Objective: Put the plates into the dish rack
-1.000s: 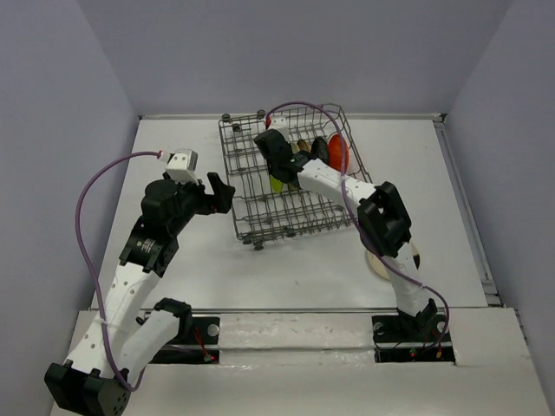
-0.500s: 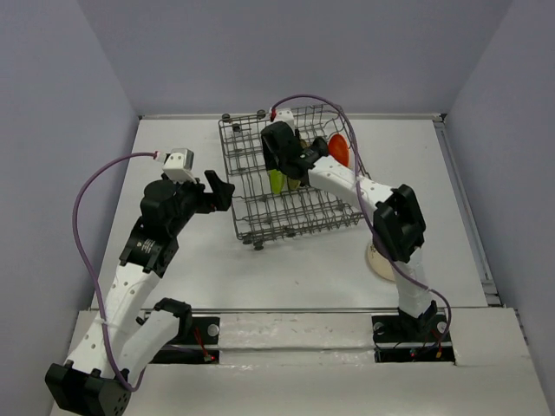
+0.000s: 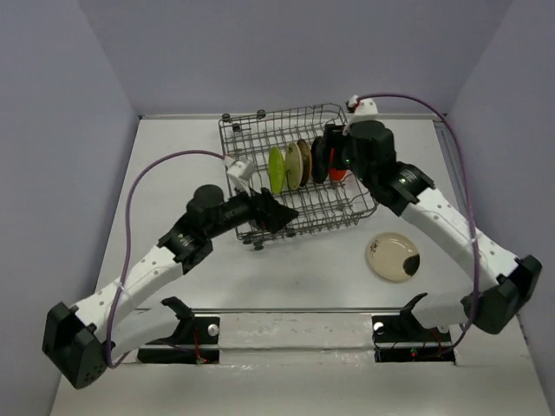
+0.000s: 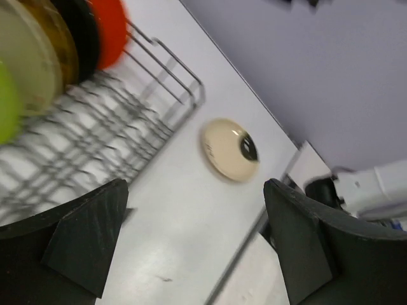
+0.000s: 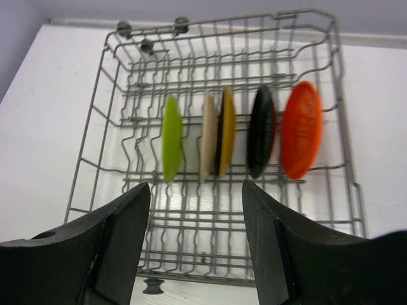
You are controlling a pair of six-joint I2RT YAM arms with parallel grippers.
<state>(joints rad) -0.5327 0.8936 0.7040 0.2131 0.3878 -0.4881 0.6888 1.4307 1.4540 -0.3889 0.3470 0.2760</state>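
Observation:
The unracked plate lies below, to the left gripper's right in the top view, so the left gripper moves across and down onto the unracked plate's rim point(image 4: 206, 147) opposite the black patch next.
The grey wire dish rack point(image 3: 323, 220) stands at the back centre. Five plates stand on edge in it: lime green point(image 3: 276, 170), cream point(image 3: 292, 165), brown with yellow point(image 3: 304, 160), black point(image 3: 319, 161), orange point(image 3: 339, 168). The right wrist view shows them in a row: lime point(image 5: 171, 146), cream point(image 5: 208, 136), brown-yellow point(image 5: 226, 130), black point(image 5: 261, 130), orange point(image 5: 299, 130). A cream plate with a black patch point(image 3: 392, 257) lies flat on the table. My left gripper point(image 3: 282, 217) is open and empty at the rack's front edge. My right gripper point(image 3: 329, 156) is open and empty above the rack's right side.
The left wrist view looks past the rack's corner point(image 4: 95, 121) to the cream plate point(image 4: 229, 149) on the white table. Purple cables loop over both arms. A raised ledge point(image 3: 286, 316) runs along the table's near edge, and walls close in both sides.
My right gripper has drawn back out of the rack to the right, uncovering the cream plate on the table. My left arm has swung right, from beside the rack to its front edge.

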